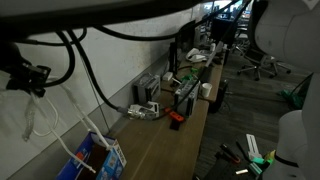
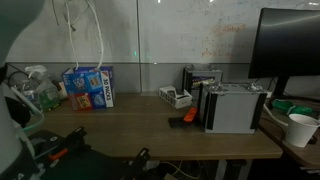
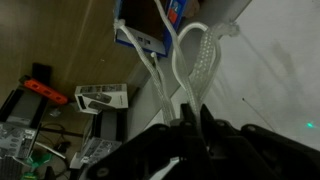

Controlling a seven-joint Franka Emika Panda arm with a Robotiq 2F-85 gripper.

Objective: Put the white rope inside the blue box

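Observation:
The white rope moves down and over the blue box's open top [image 1: 97, 157] [image 3: 146, 18] for release next, because the rope's lower ends reach the box but most of its length still hangs above it.
My gripper [image 3: 190, 118] is shut on the white rope [image 3: 205, 55] and holds it high above the blue box [image 3: 172, 10]. In the wrist view the rope's loops hang from the fingers down toward the box's open top with its white flaps. In an exterior view the gripper [image 1: 30, 78] is at the upper left, and the rope [image 1: 40, 118] dangles from it toward the box [image 1: 100, 158] on the wooden table. In an exterior view the rope [image 2: 100, 40] hangs in long loops straight above the box [image 2: 90, 88]; the gripper is out of that frame.
Grey and white devices [image 2: 232, 107] and a small white unit [image 2: 175, 97] stand on the table [image 2: 150, 135]. A red-orange object [image 2: 186, 117] lies between them. A monitor [image 2: 290, 45] and white cup [image 2: 300, 128] are at one end. Black cables [image 1: 90, 70] hang from my arm.

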